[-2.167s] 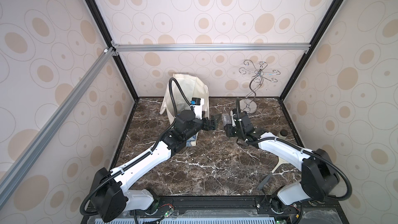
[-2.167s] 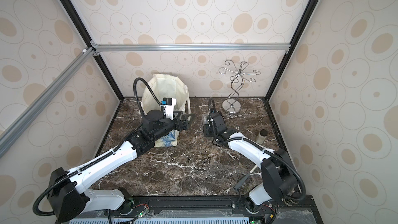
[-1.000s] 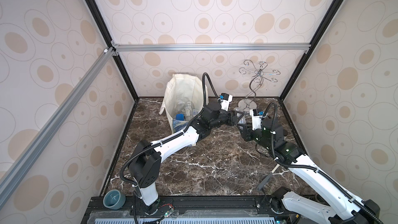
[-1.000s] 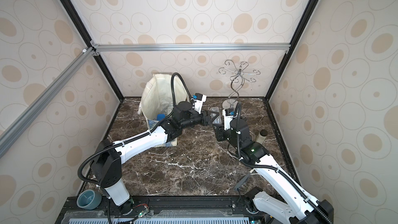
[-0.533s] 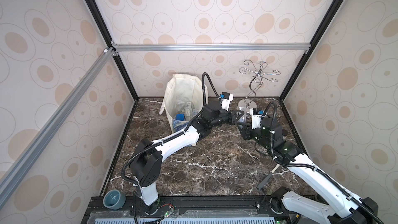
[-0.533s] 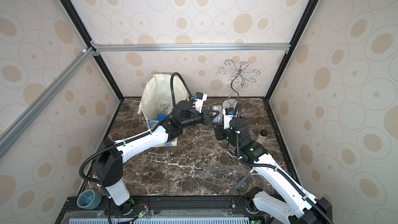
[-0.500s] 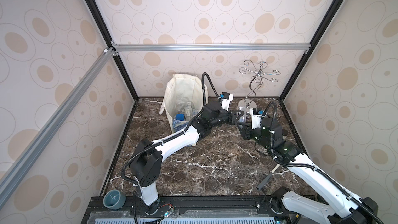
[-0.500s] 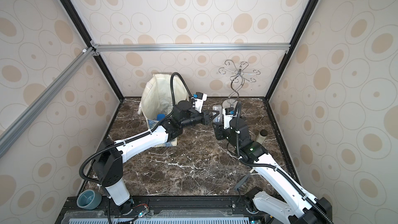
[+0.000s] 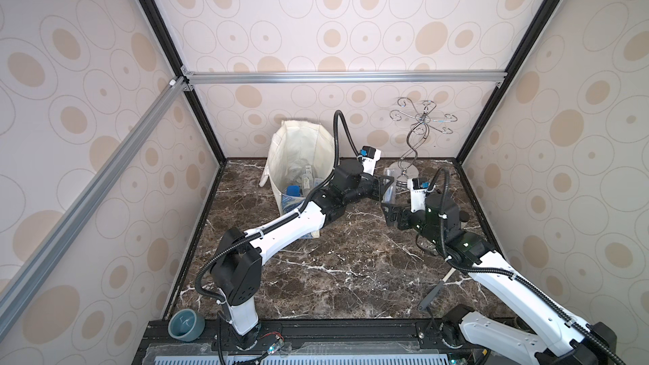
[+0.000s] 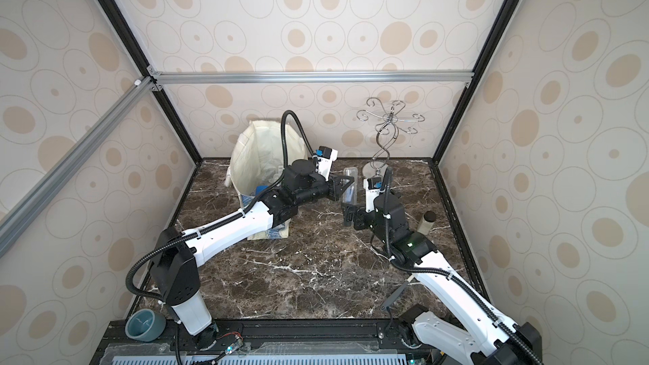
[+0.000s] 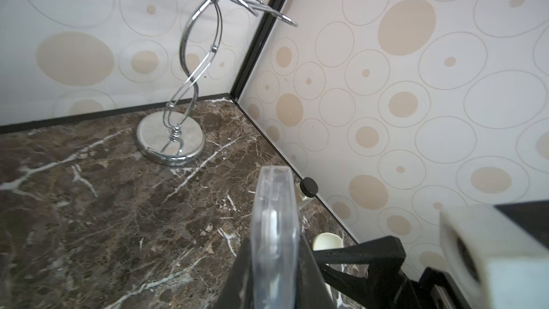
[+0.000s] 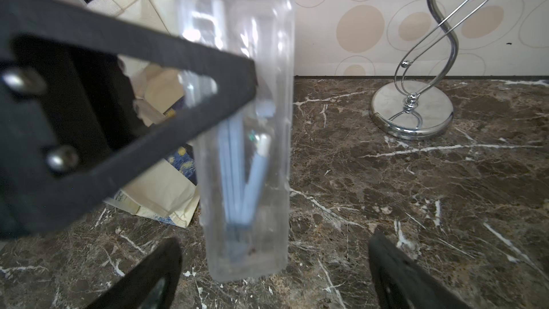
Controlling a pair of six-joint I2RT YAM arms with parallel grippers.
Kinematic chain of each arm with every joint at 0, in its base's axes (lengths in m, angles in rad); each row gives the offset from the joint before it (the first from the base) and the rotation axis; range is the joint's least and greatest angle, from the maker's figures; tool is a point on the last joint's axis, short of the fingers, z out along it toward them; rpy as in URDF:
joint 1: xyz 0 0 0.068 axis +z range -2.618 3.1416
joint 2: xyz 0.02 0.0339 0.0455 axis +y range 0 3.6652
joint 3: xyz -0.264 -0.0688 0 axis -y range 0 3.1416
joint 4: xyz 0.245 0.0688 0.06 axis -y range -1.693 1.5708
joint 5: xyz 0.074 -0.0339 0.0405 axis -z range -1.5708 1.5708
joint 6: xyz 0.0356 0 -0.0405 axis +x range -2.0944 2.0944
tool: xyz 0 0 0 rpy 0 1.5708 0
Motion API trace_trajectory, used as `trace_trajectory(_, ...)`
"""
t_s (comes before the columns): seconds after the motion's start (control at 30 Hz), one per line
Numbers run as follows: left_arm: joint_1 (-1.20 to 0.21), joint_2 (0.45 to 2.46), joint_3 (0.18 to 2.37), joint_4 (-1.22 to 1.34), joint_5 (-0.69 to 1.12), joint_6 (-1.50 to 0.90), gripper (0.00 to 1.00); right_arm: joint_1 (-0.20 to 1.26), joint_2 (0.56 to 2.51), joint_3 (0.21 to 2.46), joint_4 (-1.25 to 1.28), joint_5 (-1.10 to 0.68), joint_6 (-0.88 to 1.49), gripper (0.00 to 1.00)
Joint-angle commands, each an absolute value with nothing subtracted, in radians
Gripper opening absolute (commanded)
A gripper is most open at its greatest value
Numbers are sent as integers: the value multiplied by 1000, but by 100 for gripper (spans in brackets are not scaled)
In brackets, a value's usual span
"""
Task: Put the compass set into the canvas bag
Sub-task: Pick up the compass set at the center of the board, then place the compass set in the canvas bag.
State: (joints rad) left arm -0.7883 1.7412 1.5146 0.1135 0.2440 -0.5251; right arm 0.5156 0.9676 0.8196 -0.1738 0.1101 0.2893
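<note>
The left gripper swings up over the bag's opening (image 9: 302, 154) next, then down to release the case, as the bag stands beside the gripper, opposite the chrome stand.
The compass set (image 9: 389, 187) (image 10: 349, 184) is a clear plastic case with a blue compass inside (image 12: 246, 132). It hangs upright above the marble floor, right of the canvas bag (image 9: 298, 149) (image 10: 256, 156). My left gripper (image 9: 383, 188) (image 11: 274, 277) is shut on the case, one finger on each flat side. My right gripper (image 9: 390, 215) (image 12: 273, 251) stands open just in front of the case's lower end and does not touch it. The cream bag stands open at the back left, and its blue-and-yellow print shows low down (image 12: 181, 159).
A chrome spiral stand (image 9: 409, 159) (image 12: 411, 114) stands at the back right, close behind the case. A small bottle with a black cap (image 10: 429, 222) (image 11: 308, 187) is by the right wall. A grey-handled tool (image 9: 435, 291) lies front right, a teal bowl (image 9: 186, 324) front left. Several items lie inside the bag.
My left gripper has shut on the compass set. My right gripper has opened wide and let the case go, and now sits slightly back from it.
</note>
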Motion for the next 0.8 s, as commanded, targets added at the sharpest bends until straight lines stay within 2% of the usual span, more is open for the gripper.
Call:
trace_trajectory(0.0, -749, 1666, 1617, 51, 151, -419, 16, 514, 921, 780, -191, 174, 309, 100)
trace_trajectory(0.2, -669, 1643, 1692, -30, 93, -368, 15, 513, 891, 755, -209, 213, 319, 100)
trace_trajectory(0.5, -560, 1591, 1742, -155, -168, -236, 16, 513, 933, 757, -249, 235, 319, 99)
trace_trajectory(0.77, -508, 1618, 1620, -206, -291, -225, 16, 513, 981, 756, -260, 233, 335, 100)
